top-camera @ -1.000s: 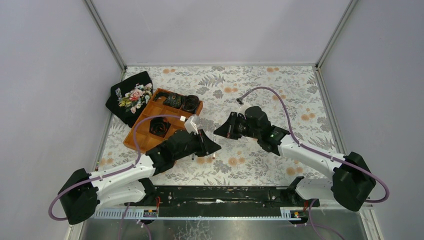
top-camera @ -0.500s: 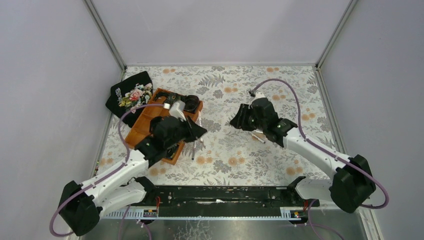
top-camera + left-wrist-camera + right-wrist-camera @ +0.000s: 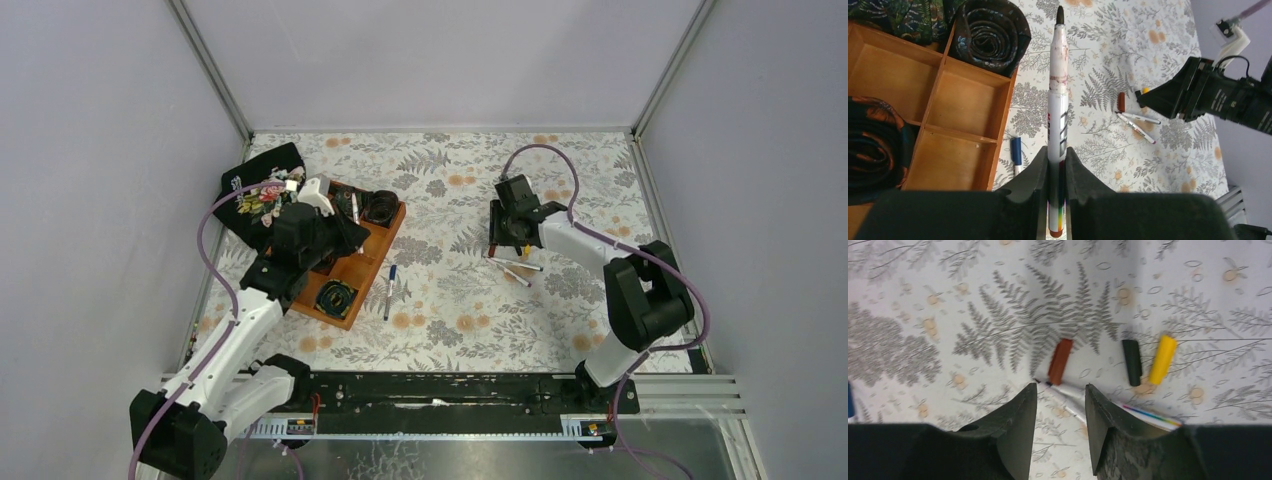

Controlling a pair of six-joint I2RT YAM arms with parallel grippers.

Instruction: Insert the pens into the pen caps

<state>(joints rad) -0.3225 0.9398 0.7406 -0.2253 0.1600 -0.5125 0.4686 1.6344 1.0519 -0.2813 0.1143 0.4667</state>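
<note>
I should move my right gripper down and across onto the black cap (image 3: 1132,362), which lies below and to its right in the wrist view, matching the dark pen tip.
My left gripper (image 3: 1057,160) (image 3: 351,224) is shut on a white-barrelled pen (image 3: 1058,100) that points forward, dark tip bare, reddish-brown end behind the jaws. It hangs over the tray's edge. A blue-capped pen (image 3: 1016,151) (image 3: 388,290) lies on the cloth beside the tray. My right gripper (image 3: 1061,387) (image 3: 497,243) stands open and holds nothing, low over two pens (image 3: 1070,392) (image 3: 517,268) lying on the table. Just beyond its fingertips lie a red-brown cap (image 3: 1060,361), a black cap (image 3: 1132,362) and a yellow cap (image 3: 1162,359).
An orange wooden tray (image 3: 366,264) (image 3: 968,107) with rolled ties in some compartments sits at the left. A black floral pouch (image 3: 258,188) lies behind it. Grey walls enclose the floral tablecloth on three sides.
The arms have drawn apart. The left swung back-left over the tray with its pen. The right gripper opened and moved back-right to hover over the caps and two pens.
</note>
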